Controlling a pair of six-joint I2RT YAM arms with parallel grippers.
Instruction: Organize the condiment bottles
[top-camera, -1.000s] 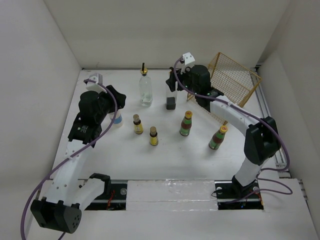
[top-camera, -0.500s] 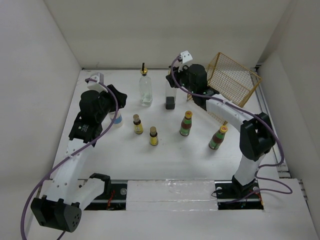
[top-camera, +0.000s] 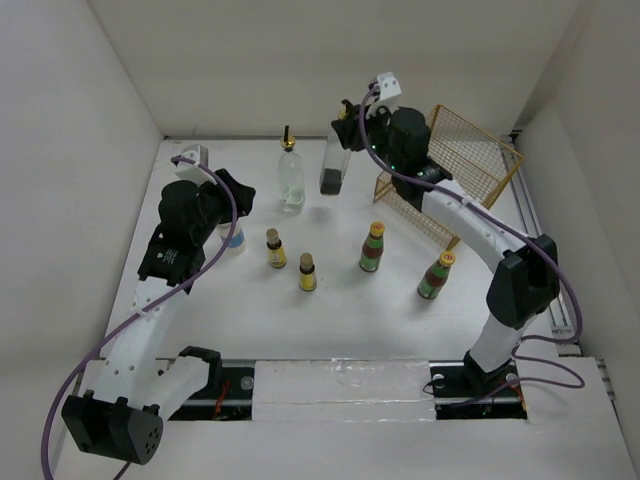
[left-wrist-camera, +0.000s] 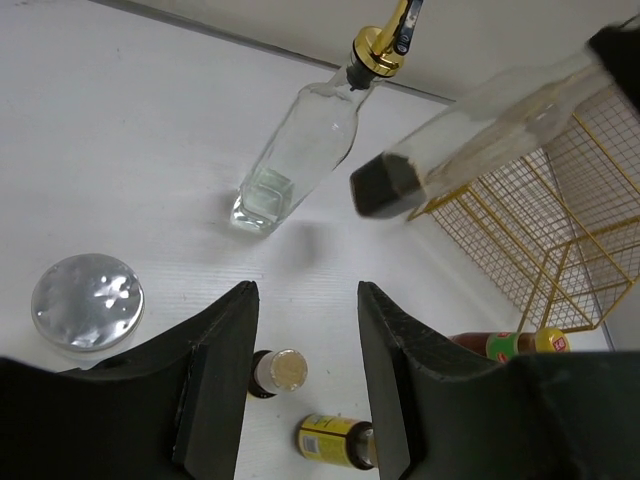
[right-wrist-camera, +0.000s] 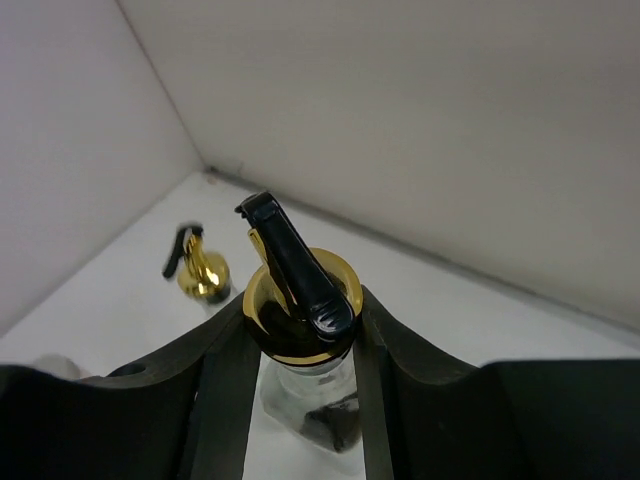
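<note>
My right gripper moves over the basket's empty far end (top-camera: 448, 148) next, which lies below it and to its right in the top view, then lowers the bottle and releases.
My right gripper (top-camera: 350, 122) is shut on the gold pourer neck of a tall clear glass bottle (top-camera: 332, 165) with a dark base. It holds the bottle tilted above the table. In the right wrist view the fingers (right-wrist-camera: 225, 380) clamp the neck under the pourer (right-wrist-camera: 300, 295). The second tall glass bottle (top-camera: 291, 178) stands to its left. My left gripper (top-camera: 238, 197) is open and empty above the white blue-banded bottle (top-camera: 236, 240). Two small yellow bottles (top-camera: 275, 250) (top-camera: 307, 273) and two green-red-labelled bottles (top-camera: 372, 248) (top-camera: 436, 276) stand mid-table.
A gold wire basket (top-camera: 470, 150) sits at the back right, just right of the held bottle and under my right arm. White walls close in the back and both sides. In the left wrist view the basket (left-wrist-camera: 560, 230) is at right.
My right gripper has lifted the dark-based glass bottle off the table, swung it up and slightly left, and tilted it. The left arm and the other bottles have not moved.
</note>
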